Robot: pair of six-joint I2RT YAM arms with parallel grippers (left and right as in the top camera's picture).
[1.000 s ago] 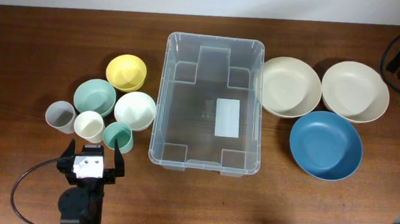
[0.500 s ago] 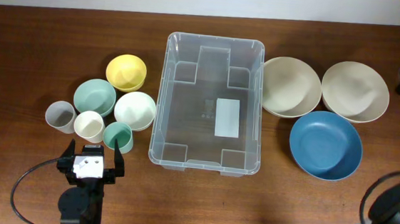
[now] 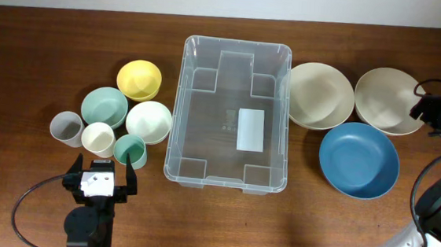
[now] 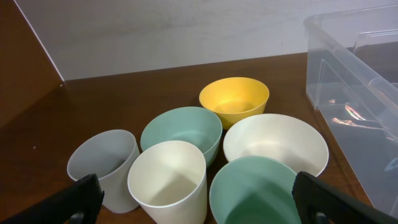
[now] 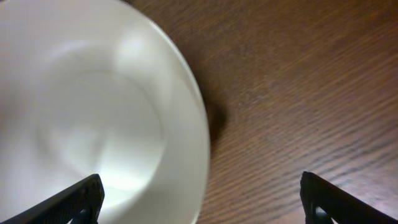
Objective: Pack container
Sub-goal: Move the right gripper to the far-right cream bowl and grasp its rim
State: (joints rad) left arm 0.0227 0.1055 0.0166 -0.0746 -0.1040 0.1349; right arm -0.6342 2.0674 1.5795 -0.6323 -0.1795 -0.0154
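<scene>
The rim of the cream bowl below my right gripper runs between its fingers. I should next move my right gripper down onto the bowl's rim, at the bowl's side farthest from the container (image 3: 204, 130).
The container (image 3: 204, 130), a large clear plastic bin with a white label on its base, stands empty mid-table; its corner shows in the left wrist view (image 4: 348, 68). My left gripper (image 3: 99, 179) is open just in front of a teal cup (image 3: 130, 150) and a cream cup (image 3: 98, 139). In the left wrist view (image 4: 198, 202) both cups sit between its fingers. My right gripper (image 3: 439, 115) is open above the right rim of the far-right cream bowl (image 3: 390, 100). In the right wrist view (image 5: 202, 199) that bowl's rim (image 5: 93, 112) lies between its fingers.
Left of the bin are a yellow bowl (image 3: 139, 79), a teal bowl (image 3: 103, 106), a white bowl (image 3: 149, 121) and a grey cup (image 3: 66, 129). Right of it are another cream bowl (image 3: 320, 96) and a blue bowl (image 3: 359, 160).
My right arm has swung in from the far right edge to the rim of the far-right cream bowl. My left arm and all the objects have not moved.
</scene>
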